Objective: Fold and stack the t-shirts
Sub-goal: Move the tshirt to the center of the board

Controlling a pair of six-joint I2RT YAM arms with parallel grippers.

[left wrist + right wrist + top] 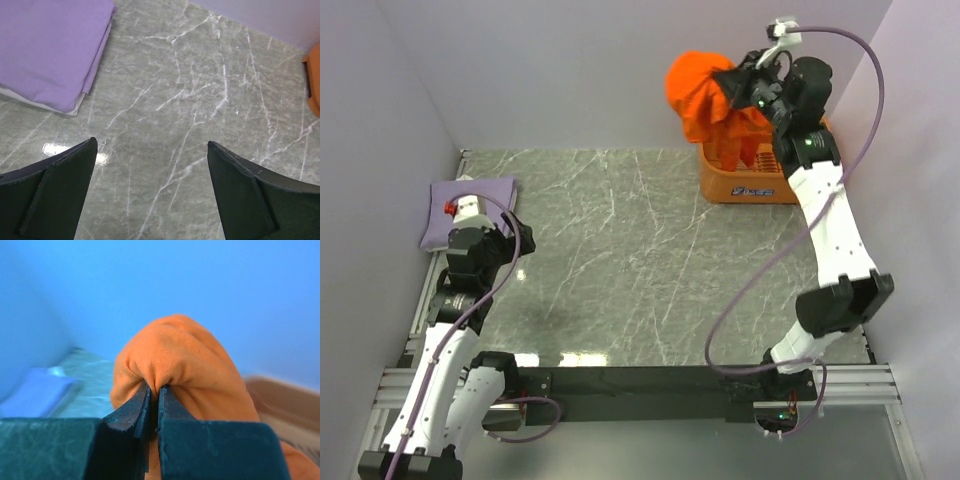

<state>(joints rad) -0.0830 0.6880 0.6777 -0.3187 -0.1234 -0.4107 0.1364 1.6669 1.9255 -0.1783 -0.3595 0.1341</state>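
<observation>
The marble's middle is bare, so my right gripper needs to bring the orange t-shirt back and down onto it from the orange basket next and let go of the fold there.
The orange t-shirt hangs bunched in the air above the orange basket at the back right. My right gripper is shut on a fold of it; in the right wrist view the orange t-shirt bulges over the pinched jaws of that right gripper. The lavender t-shirt lies folded flat at the left edge of the table, and shows as the lavender t-shirt at the upper left of the left wrist view. My left gripper hovers open over bare marble, to the right of the folded shirt.
The orange plastic basket stands against the back wall at the right, its corner showing in the left wrist view. Walls close in the table at the left, back and right. A black rail runs along the near edge.
</observation>
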